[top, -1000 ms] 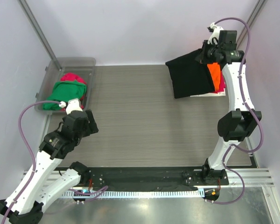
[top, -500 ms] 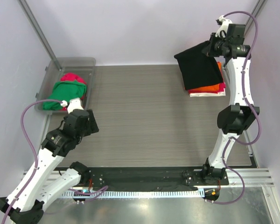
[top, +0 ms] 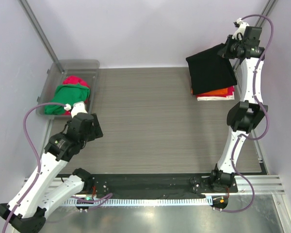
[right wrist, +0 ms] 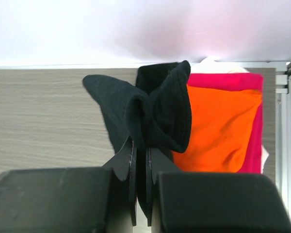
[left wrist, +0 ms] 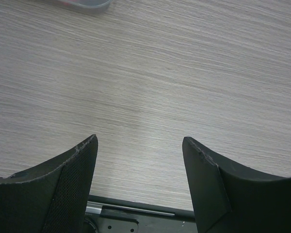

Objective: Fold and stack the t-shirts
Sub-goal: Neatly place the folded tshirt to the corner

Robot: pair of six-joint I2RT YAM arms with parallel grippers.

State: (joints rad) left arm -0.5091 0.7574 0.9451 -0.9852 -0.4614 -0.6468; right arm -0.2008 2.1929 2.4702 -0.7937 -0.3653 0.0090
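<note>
My right gripper is above the orange shirt (right wrist: 218, 128) with the black shirt, and next it needs to turn toward the side and lower the black shirt onto the stack's far corner.
My right gripper (top: 229, 50) is shut on a folded black t-shirt (top: 210, 70) and holds it up at the table's far right. The black shirt hangs over a stack of folded shirts, an orange one (top: 217, 92) on a pink one (top: 230, 91). In the right wrist view the black shirt (right wrist: 150, 114) bunches between my jaws (right wrist: 140, 153), with the orange shirt (right wrist: 218, 128) and the pink one (right wrist: 254, 141) behind it. My left gripper (top: 89, 127) is open and empty over bare table at the near left, as the left wrist view (left wrist: 139, 145) shows.
A clear plastic bin (top: 87, 65) at the far left holds a crumpled green shirt (top: 65, 97) and a red one (top: 75, 80). Grey walls close in the table at the back and sides. A black rail (top: 150, 182) runs along the near edge.
My right gripper has carried the black shirt to the right and farther back, so that it now covers most of the orange and pink stack. The left arm has barely moved.
</note>
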